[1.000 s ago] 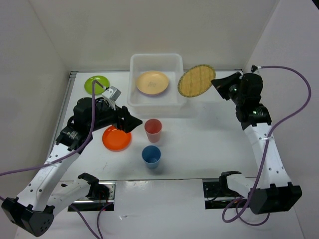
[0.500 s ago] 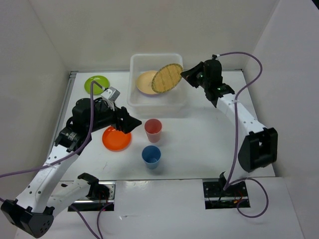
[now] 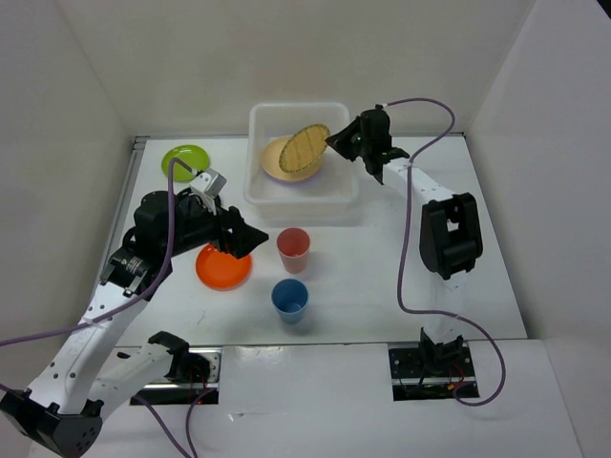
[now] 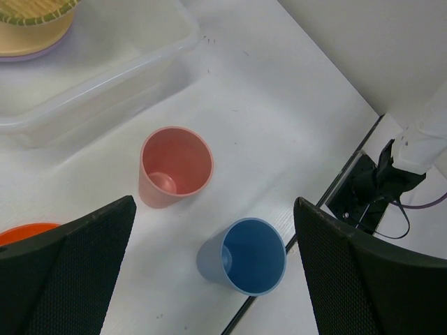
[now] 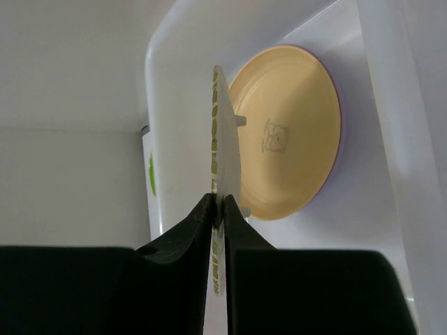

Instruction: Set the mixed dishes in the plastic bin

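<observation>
My right gripper moves down into the plastic bin and toward the pale yellow plate next, because the woven bamboo plate still hangs tilted above it.
My right gripper is shut on the rim of the woven bamboo plate and holds it tilted over the plastic bin. In the right wrist view the plate stands edge-on between my fingers. A pale yellow plate lies in the bin on a lavender one. My left gripper is open and empty above the orange plate. The pink cup and blue cup stand upright between its fingers in the left wrist view. A lime green plate lies at the back left.
White walls enclose the table on the left, back and right. A metal strip runs along the table's left edge. Cable mounts sit at the near edge.
My right arm has swung left with the bamboo plate, from beside the bin to over it. My left arm has barely moved.
</observation>
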`<state>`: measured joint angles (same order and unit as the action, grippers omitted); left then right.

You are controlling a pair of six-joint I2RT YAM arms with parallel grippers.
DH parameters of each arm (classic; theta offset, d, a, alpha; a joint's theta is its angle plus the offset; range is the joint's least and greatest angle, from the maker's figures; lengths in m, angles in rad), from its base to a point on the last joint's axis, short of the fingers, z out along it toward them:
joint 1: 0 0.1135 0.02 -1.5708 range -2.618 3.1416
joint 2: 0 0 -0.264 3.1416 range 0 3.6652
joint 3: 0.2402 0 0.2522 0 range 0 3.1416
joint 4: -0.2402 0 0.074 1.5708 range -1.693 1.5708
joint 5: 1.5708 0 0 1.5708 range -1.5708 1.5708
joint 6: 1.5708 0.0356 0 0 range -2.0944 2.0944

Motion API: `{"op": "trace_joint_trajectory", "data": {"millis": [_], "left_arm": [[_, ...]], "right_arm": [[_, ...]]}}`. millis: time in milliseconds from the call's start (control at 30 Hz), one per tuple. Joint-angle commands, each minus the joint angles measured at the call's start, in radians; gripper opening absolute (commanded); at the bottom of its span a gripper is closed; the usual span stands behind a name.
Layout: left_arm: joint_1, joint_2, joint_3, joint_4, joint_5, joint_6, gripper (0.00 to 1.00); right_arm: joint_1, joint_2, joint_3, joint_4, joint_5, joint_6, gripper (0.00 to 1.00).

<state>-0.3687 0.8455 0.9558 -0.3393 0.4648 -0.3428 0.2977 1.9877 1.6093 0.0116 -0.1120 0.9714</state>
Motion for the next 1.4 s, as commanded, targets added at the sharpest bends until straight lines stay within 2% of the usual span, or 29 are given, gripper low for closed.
{"op": "trace_joint_trajectory", "data": {"millis": [0,367,667,800,933,1033,1167,1233,1300,1333,1367], "left_arm": [[0.005,-0.016,0.011,0.011,-0.003,-0.004,1.00],[0.005,-0.054,0.020,0.002,-0.022,-0.022,1.00],[0.005,-0.072,0.020,-0.018,-0.031,-0.022,1.00],[0.005,-0.082,0.020,-0.018,-0.031,-0.022,1.00],[0.005,-0.091,0.020,-0.018,-0.031,-0.022,1.00],[0.005,-0.091,0.020,-0.018,-0.031,-0.022,1.00],[0.005,-0.100,0.011,-0.018,-0.031,-0.022,1.00],[0.005,-0.100,0.011,-0.018,-0.031,-0.022,1.00],[0.005,-0.100,0.011,-0.018,-0.031,-0.031,1.00],[0.005,-0.100,0.011,-0.018,-0.031,-0.032,1.00],[0.005,-0.109,0.011,-0.018,-0.031,-0.032,1.00]], "right_arm": [[0.012,0.058,0.121,0.105,-0.006,-0.013,0.00],[0.050,0.313,0.406,-0.057,0.015,-0.060,0.00],[0.060,0.397,0.537,-0.209,0.028,-0.094,0.00],[0.060,0.453,0.618,-0.309,0.037,-0.106,0.10],[0.060,0.462,0.636,-0.361,0.067,-0.125,0.30],[0.060,0.493,0.690,-0.409,0.092,-0.151,0.38],[0.060,0.571,0.837,-0.571,0.132,-0.192,0.46],[0.069,0.641,0.978,-0.640,0.167,-0.221,0.50],[0.081,0.718,1.226,-0.787,0.199,-0.256,0.56],[0.092,0.844,1.359,-0.852,0.233,-0.267,0.59],[0.092,0.846,1.459,-0.924,0.221,-0.267,0.66]]}}
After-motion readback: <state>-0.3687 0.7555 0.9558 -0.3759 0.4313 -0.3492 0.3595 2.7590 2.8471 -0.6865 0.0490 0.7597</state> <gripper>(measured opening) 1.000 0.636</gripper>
